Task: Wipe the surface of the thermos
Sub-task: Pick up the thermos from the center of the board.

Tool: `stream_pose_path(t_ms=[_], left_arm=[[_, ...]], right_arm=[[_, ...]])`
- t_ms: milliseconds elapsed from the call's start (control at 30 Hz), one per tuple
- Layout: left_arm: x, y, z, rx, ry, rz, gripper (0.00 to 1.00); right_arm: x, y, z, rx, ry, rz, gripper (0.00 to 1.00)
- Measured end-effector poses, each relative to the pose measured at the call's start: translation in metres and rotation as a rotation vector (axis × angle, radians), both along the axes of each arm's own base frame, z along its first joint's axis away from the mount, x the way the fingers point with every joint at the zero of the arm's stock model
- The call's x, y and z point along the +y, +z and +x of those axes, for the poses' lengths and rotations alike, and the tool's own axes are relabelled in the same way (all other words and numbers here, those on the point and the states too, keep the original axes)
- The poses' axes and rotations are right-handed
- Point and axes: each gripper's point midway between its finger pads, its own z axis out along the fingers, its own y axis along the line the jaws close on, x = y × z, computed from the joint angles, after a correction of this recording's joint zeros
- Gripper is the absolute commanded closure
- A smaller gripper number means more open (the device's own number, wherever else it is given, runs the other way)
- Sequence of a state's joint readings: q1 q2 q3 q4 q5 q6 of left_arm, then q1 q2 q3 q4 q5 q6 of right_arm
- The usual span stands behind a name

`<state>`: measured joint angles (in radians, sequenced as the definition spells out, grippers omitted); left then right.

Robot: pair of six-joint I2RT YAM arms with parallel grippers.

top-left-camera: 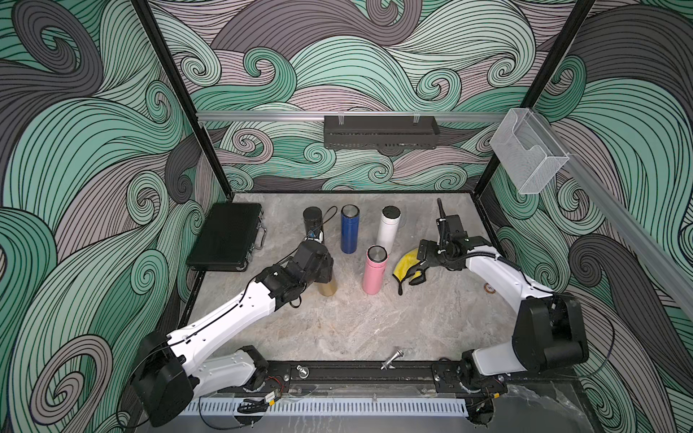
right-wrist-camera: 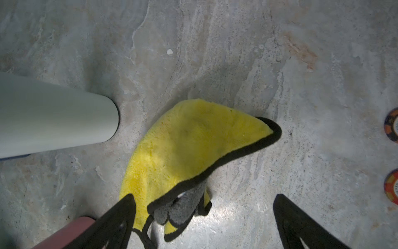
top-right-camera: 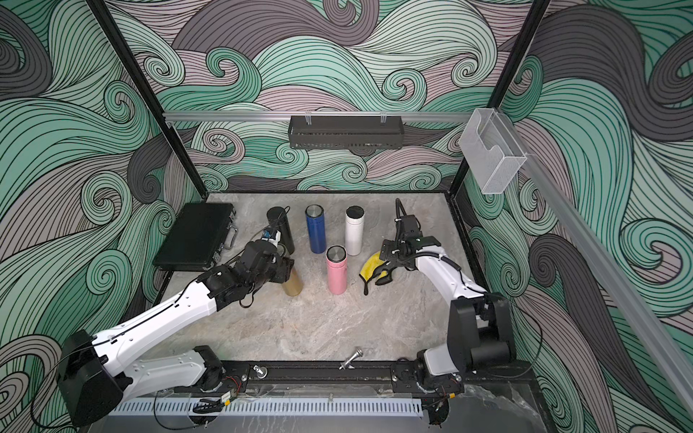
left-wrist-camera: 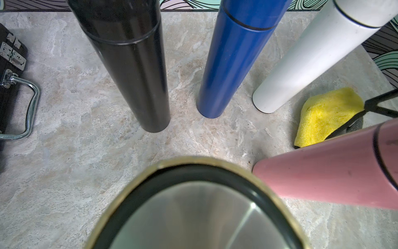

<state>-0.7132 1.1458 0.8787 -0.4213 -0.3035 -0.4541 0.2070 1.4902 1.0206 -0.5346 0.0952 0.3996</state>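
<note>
The cloth's yellow middle (top-left-camera: 409,262) (right-wrist-camera: 184,153) is below my right gripper and nearer the pink thermos, so my right gripper will move down and toward that thermos next, onto that part of the cloth.
A gold thermos (top-left-camera: 328,287) (top-right-camera: 293,285) stands upright at the table's left-middle. My left gripper (top-left-camera: 321,270) (top-right-camera: 280,270) sits down over its top and is shut on it; its fingers are hidden. The left wrist view shows the thermos's steel lid (left-wrist-camera: 193,215). A yellow cloth (top-left-camera: 405,261) (right-wrist-camera: 193,140) with black trim lies crumpled on the table right of the pink thermos (top-left-camera: 374,270). Low over the cloth's near end, my right gripper (top-left-camera: 412,276) (right-wrist-camera: 204,195) is open, and one finger (right-wrist-camera: 120,215) overlaps the cloth's edge.
Black (top-left-camera: 313,222), blue (top-left-camera: 349,233) and white (top-left-camera: 389,229) thermoses stand in a row at the back. A black case (top-left-camera: 225,237) lies at the left. Two poker chips (right-wrist-camera: 392,127) lie to the right of the cloth. A metal bolt (top-left-camera: 392,360) lies by the front rail.
</note>
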Motion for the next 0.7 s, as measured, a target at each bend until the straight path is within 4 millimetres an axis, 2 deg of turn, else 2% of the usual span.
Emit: stream_pose_path(t_ms=[233, 700], left_arm=[[0.001, -0.002, 0.000, 0.007, 0.003, 0.007, 1.00], [0.004, -0.004, 0.000, 0.007, 0.013, 0.018, 1.00]], right_arm=[[0.029, -0.017, 0.024, 0.028, 0.144, -0.078, 0.01], [0.025, -0.068, 0.012, 0.143, 0.144, -0.101, 0.02]])
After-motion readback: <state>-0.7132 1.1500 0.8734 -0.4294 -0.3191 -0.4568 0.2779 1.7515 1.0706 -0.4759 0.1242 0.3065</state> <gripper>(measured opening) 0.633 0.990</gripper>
